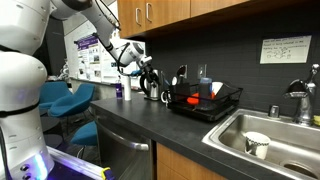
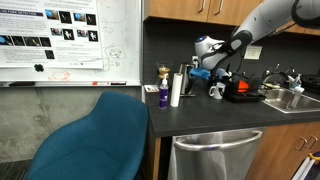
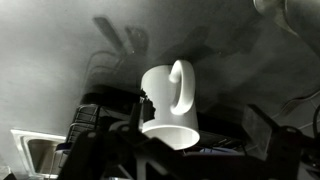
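Note:
My gripper has one open finger close to the mug, which is off-center, so it will move down onto the white mug's handle point(image 1: 164, 97) point(image 3: 184, 87) next, shifting toward the left in the wrist view.
A white mug point(image 3: 170, 100) with its handle facing the camera fills the middle of the wrist view, which looks turned upside down. My gripper point(image 3: 198, 124) is open, and its dark fingers point(image 3: 258, 128) stand wide on either side of the mug. The mug sits close to one finger, and I cannot tell whether they touch. In both exterior views the gripper point(image 1: 148, 78) point(image 2: 222, 76) hangs low over the dark counter, at the mug point(image 2: 216, 91), just beside the black dish rack point(image 1: 225, 108). Nothing is gripped.
The dish rack holds a red item point(image 1: 195, 101) and a blue bottle point(image 1: 204, 84). A steel sink point(image 1: 285, 128) holds a white cup point(image 1: 257, 145) below a faucet point(image 1: 303, 96). A purple bottle point(image 2: 163, 96), a white cylinder point(image 2: 175, 88) and a blue chair point(image 2: 100, 140) are nearby.

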You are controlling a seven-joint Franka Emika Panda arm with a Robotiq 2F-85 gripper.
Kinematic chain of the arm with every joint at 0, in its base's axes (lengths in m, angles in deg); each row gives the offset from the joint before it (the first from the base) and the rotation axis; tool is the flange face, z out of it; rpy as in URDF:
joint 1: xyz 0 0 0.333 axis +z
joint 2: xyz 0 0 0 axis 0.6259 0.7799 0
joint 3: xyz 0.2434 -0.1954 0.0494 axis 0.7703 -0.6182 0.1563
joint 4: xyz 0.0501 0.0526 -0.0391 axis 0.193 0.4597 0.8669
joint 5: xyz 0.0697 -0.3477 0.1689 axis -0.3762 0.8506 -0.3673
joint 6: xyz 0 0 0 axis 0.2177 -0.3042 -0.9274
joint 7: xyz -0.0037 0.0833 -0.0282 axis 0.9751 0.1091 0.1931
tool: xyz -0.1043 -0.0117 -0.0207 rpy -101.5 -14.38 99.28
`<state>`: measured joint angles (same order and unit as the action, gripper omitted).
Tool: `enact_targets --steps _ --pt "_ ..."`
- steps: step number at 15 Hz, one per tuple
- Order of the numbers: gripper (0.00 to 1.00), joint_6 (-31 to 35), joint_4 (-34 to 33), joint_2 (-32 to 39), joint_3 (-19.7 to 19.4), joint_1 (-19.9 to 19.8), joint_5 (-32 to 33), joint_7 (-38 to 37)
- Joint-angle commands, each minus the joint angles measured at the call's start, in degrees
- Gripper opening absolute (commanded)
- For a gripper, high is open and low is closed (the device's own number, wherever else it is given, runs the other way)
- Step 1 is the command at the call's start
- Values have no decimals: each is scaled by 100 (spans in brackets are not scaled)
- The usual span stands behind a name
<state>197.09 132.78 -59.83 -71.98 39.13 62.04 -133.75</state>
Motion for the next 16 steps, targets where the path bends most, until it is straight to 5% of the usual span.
enact_targets --steps 1,16 --pt "100 -193 -349 261 -165 -8 78 -120" --pt "100 -599 -856 889 -303 -291 -754 -3"
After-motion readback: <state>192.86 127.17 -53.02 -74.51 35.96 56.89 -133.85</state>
